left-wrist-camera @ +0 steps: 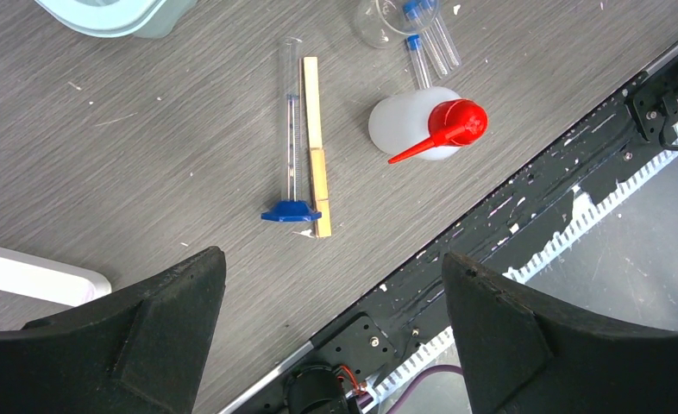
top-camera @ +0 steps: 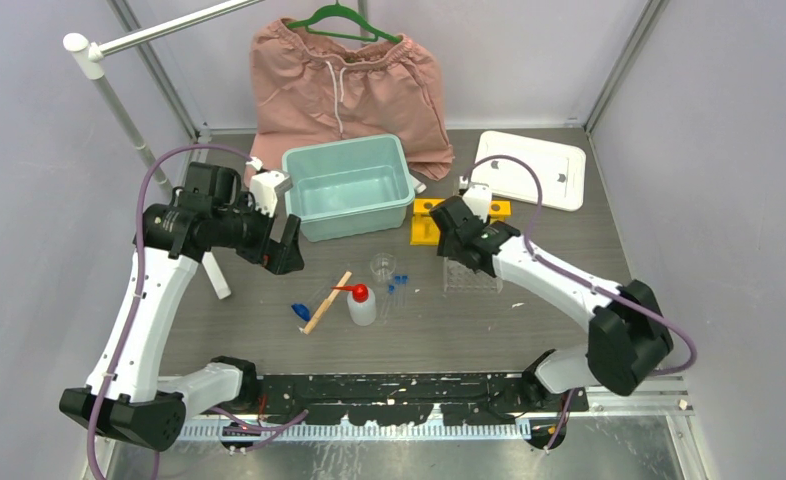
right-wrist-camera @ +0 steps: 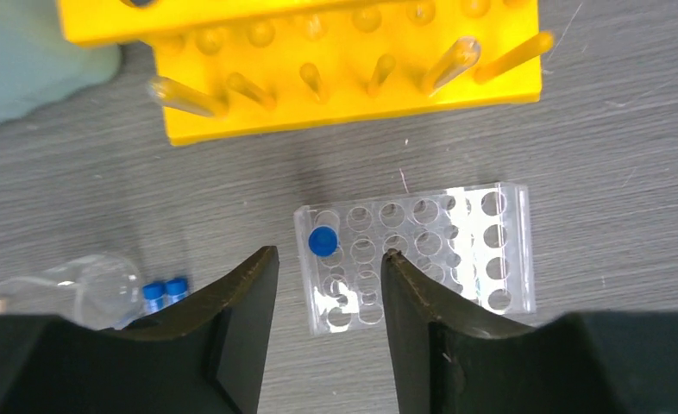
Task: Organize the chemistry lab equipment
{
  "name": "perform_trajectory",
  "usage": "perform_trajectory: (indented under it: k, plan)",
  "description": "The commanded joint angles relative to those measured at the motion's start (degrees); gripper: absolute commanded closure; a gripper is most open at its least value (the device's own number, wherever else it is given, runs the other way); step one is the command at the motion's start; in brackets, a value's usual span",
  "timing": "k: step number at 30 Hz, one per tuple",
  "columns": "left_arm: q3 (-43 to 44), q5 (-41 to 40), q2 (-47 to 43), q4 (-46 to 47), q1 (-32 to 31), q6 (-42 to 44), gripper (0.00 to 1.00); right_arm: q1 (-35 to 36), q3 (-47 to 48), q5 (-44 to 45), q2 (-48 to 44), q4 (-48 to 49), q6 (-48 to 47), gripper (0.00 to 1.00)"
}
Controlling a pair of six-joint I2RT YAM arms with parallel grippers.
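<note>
Next, my right gripper moves to its left in the top view and down around the loose tube nearest the clear rack (top-camera: 471,277), which lies below it.
A white red-nozzled squeeze bottle (top-camera: 361,303), a wooden stick (top-camera: 327,302) and a small blue piece (top-camera: 300,311) lie mid-table. The tiny beaker (top-camera: 383,265) and loose blue-capped tubes (top-camera: 397,283) lie just beyond the bottle. The clear rack (top-camera: 471,277) stands in front of the yellow rack (top-camera: 431,218). My left gripper (left-wrist-camera: 331,257) is open and empty, above the table near the stick (left-wrist-camera: 317,147), the blue piece (left-wrist-camera: 291,211) and the bottle (left-wrist-camera: 413,125). My right gripper (right-wrist-camera: 331,253) is open and empty above the clear rack (right-wrist-camera: 456,259), which holds one blue-capped tube (right-wrist-camera: 323,241). The yellow rack (right-wrist-camera: 344,69) is beyond it.
A teal bin (top-camera: 349,185) stands at the back centre, with its white lid (top-camera: 529,168) at the back right. Pink shorts (top-camera: 344,85) hang on a green hanger behind the bin. A white rail post (top-camera: 119,110) stands at the left. The black base rail (top-camera: 399,395) runs along the near edge.
</note>
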Motion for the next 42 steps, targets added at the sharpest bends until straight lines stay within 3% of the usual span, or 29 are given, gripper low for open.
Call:
perform_trajectory:
  k: [1,5,11,25,42]
  plan:
    - [1.64,-0.19,-1.02,1.35,0.01,0.87,0.04,2.01,3.64,2.36,-7.67,-1.31,2.10,0.49]
    - [2.07,-0.18,-0.59,1.18,0.01,0.57,0.04,7.11,5.10,-2.35,-6.20,-2.23,4.51,0.56]
    - [2.33,-0.36,-0.31,0.71,0.01,0.34,0.04,12.53,5.61,-9.48,3.74,1.12,8.64,0.59]
    - [3.32,-0.43,-0.22,-0.14,0.01,0.68,0.04,12.43,5.69,-11.85,15.60,6.59,10.46,0.63]
    - [4.14,0.25,0.01,-0.86,0.01,1.66,0.04,8.50,2.94,-12.61,18.18,6.72,12.20,0.70]
